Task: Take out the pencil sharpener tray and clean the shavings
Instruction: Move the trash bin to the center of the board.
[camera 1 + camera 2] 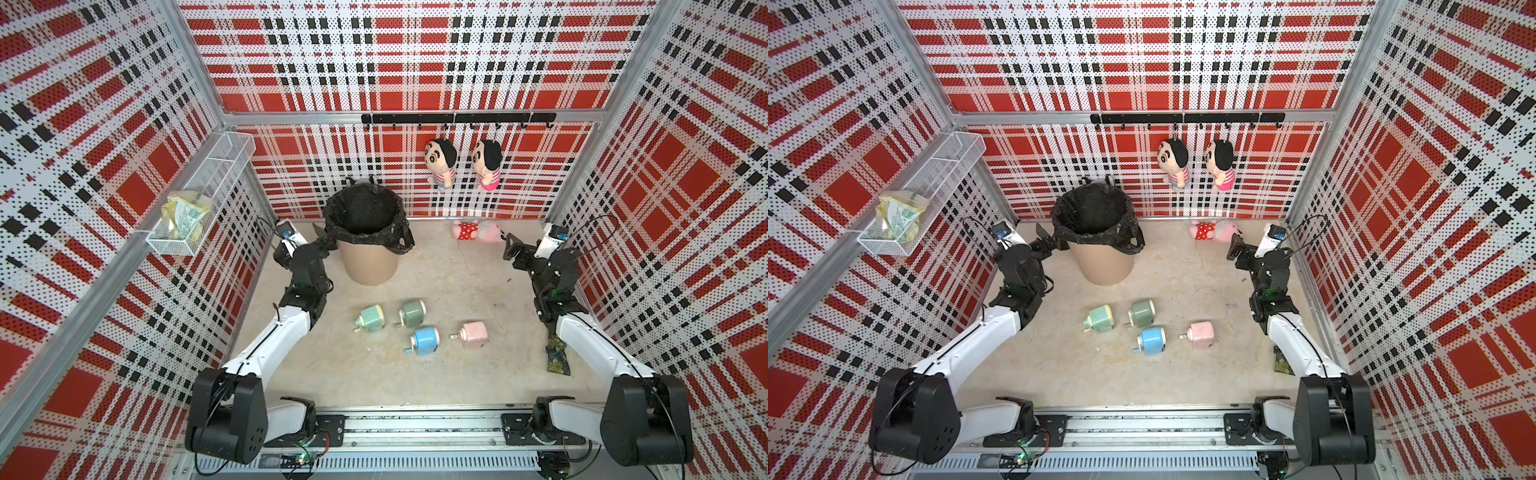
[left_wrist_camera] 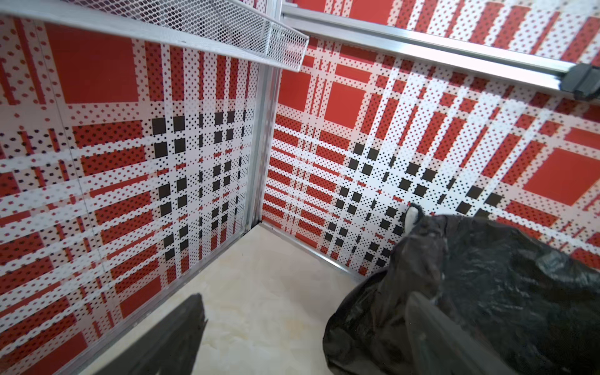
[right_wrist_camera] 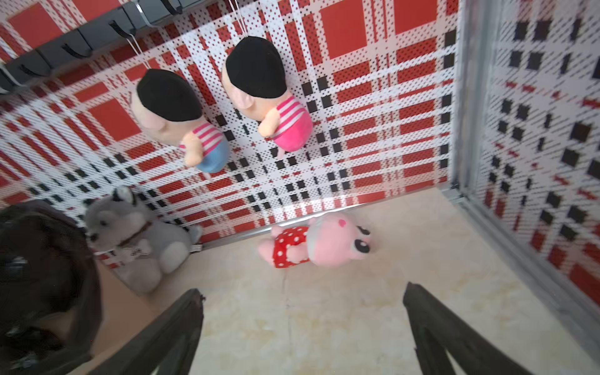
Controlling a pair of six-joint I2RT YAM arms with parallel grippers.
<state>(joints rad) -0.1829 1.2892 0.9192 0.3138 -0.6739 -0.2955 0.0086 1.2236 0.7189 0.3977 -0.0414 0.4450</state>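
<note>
My left gripper rises over the bin's opening and comes down onto the bin's bag-lined rim facing the pink plush (image 1: 405, 234) next, since the black bag sticks out there.
Several small pencil sharpeners lie on the floor in both top views: mint (image 1: 370, 319), dark green (image 1: 412, 313), blue (image 1: 424, 340) and pink (image 1: 473, 335). Their trays cannot be told from the bodies, and shavings are hidden. A tan bin lined with a black bag (image 1: 370, 232) stands at the back. My left gripper (image 1: 322, 239) (image 2: 305, 302) is open beside the bin's left rim, one finger (image 2: 431, 324) against the bag. My right gripper (image 1: 508, 246) (image 3: 302, 289) is open and holds nothing, hovering over bare floor at the back right, far from the sharpeners.
A pink plush (image 3: 318, 243) lies by the back wall and a grey plush (image 3: 139, 233) sits behind the bin. Two dolls (image 1: 440, 162) hang from a hook rail (image 1: 457, 118). A wire basket (image 1: 199, 195) juts from the left wall. A patterned cloth (image 1: 557, 357) lies under the right arm.
</note>
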